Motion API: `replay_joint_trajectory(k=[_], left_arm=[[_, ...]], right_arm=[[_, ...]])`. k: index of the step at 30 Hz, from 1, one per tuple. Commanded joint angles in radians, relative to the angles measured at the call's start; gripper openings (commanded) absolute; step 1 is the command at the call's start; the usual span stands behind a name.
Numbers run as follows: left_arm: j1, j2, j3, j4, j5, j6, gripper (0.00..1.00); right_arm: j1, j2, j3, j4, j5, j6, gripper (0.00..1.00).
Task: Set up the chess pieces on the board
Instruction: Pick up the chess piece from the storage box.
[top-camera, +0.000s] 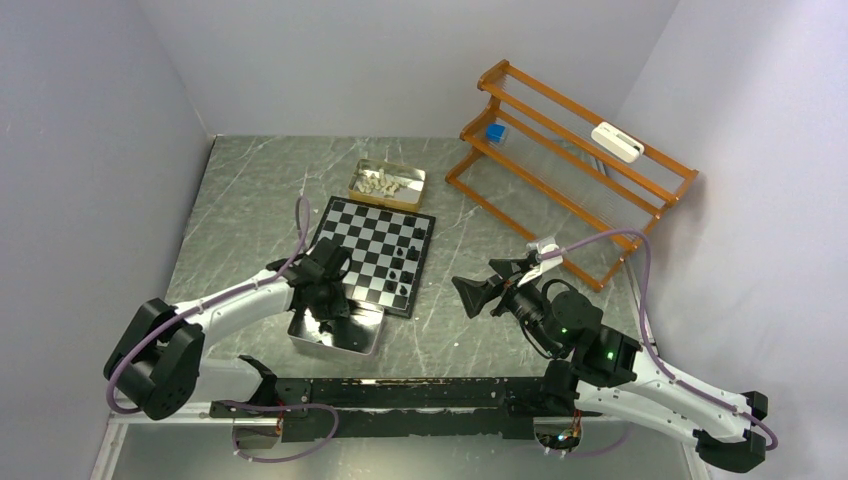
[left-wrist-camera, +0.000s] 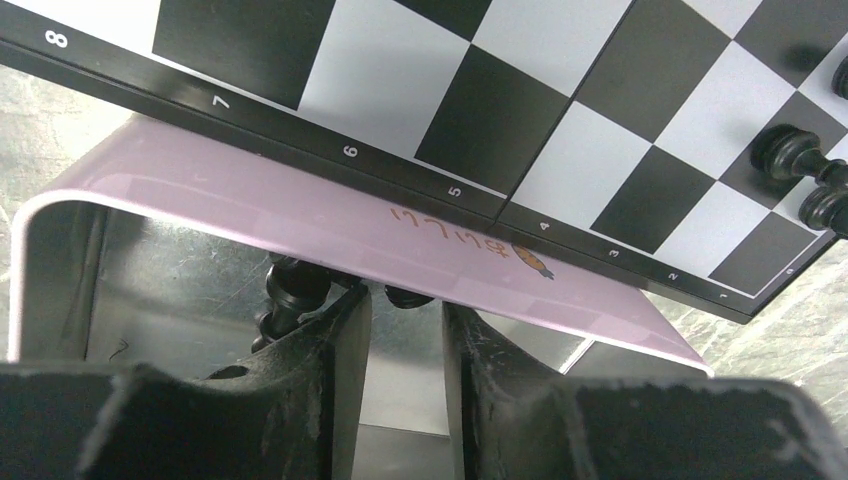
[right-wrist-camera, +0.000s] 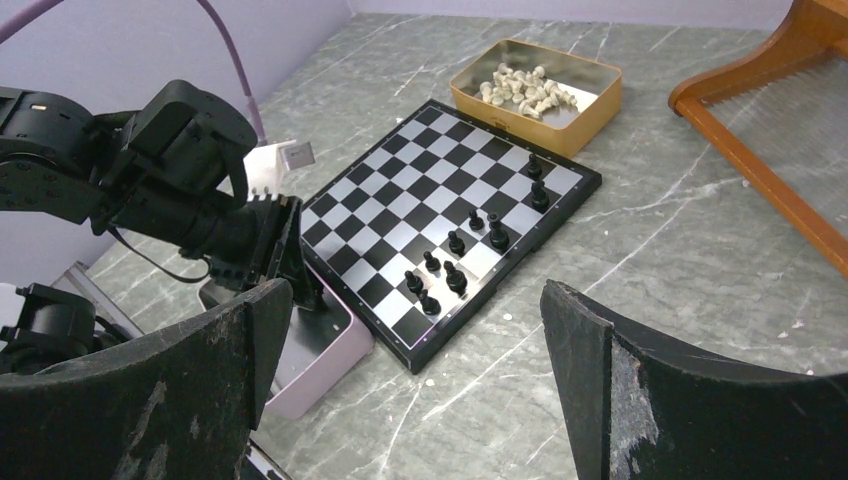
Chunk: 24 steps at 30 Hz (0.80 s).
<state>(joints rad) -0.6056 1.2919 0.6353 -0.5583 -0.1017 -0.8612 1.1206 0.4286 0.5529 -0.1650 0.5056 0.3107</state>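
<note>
Next I will move my right gripper left in the top view onto the black piece at my left gripper, since black pieces stand on its side of the board.
The chequered board (top-camera: 372, 252) lies mid-table, with several black chess pieces (top-camera: 405, 264) on its right side; they also show in the right wrist view (right-wrist-camera: 455, 243). Cream-white pieces (top-camera: 383, 183) lie in a gold tin behind the board. My left gripper (top-camera: 330, 300) reaches down into a pink-sided metal tray (top-camera: 345, 338) at the board's near edge. In the left wrist view its fingers (left-wrist-camera: 340, 360) stand apart, with the top of a black piece (left-wrist-camera: 408, 296) at their tips, half hidden by the tray rim (left-wrist-camera: 300, 205). Another black piece (left-wrist-camera: 290, 290) lies on its side left of them. My right gripper (top-camera: 478, 292) is open and empty, above the table right of the board.
An orange wooden rack (top-camera: 570, 165) stands at the back right, holding a blue block (top-camera: 495, 131) and a white device (top-camera: 616, 141). The gold tin (right-wrist-camera: 590, 100) touches the board's far edge. Grey marbled table surrounds the board.
</note>
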Motion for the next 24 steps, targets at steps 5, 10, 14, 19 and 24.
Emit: replay_joint_trajectory(k=[5,10,14,19,24], left_arm=[[0.004,-0.014,0.010,0.015,-0.040,-0.004,0.41],[0.003,0.033,0.009,0.034,-0.040,0.000,0.40],[0.004,0.033,0.009,0.038,-0.049,0.004,0.39],[0.002,0.033,0.012,0.028,-0.052,0.016,0.30],[0.001,0.014,0.007,0.011,-0.046,0.025,0.20]], right_arm=[[0.001,-0.005,-0.005,0.027,0.011,0.001,1.00],[0.002,-0.003,0.003,0.019,0.012,-0.005,1.00],[0.001,-0.006,0.003,0.019,0.016,-0.007,1.00],[0.001,-0.004,-0.008,0.038,0.016,-0.011,1.00],[0.001,0.014,-0.008,0.043,0.011,-0.008,1.00]])
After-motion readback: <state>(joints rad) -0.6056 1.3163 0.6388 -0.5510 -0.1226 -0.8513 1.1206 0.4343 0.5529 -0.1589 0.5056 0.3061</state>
